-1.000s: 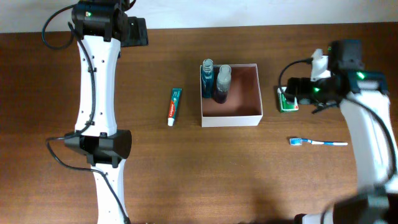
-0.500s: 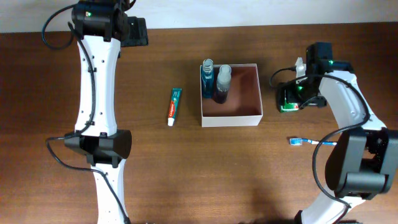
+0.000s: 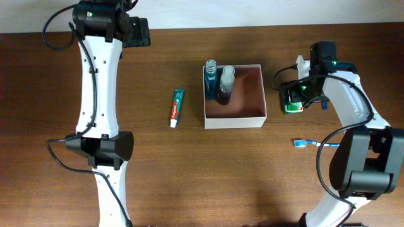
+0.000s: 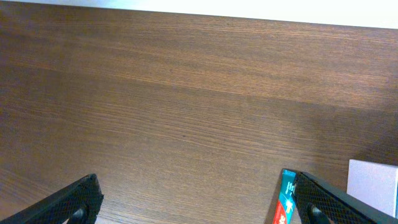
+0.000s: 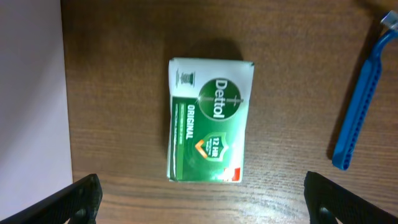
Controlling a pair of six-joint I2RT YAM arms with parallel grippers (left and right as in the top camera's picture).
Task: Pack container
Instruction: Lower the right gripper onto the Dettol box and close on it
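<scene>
The middle of the Dettol soap box [image 3: 293, 108] [image 5: 208, 121] lies flat below and gets my right gripper lowered over it next, because the box's narrow width fits between the open fingers.
The container [image 3: 235, 122], a shallow white box with a pinkish-brown inside, sits mid-table with two blue bottles [image 3: 218, 82] standing in its left side. A green Dettol soap box [image 3: 293, 108] lies flat just right of it. My right gripper [image 3: 293, 93] hovers over it, open and holding nothing. In the right wrist view the soap box [image 5: 208, 121] lies just ahead of the open right gripper [image 5: 214, 202]. My left gripper [image 3: 140, 31] is at the far left, open; in its wrist view the left gripper [image 4: 199, 205] frames bare wood.
A toothpaste tube [image 3: 177, 107] lies left of the container and shows by the right finger in the left wrist view [image 4: 285, 200]. A blue toothbrush [image 3: 302, 143] lies in front of the soap, and the right wrist [image 5: 360, 106] view shows another blue item to the right of the soap. The container's white wall [image 5: 31, 93] borders that view.
The right arm has swung in, its wrist shifting left and toward the far edge while the gripper stays over the soap box. The left arm has not moved.
</scene>
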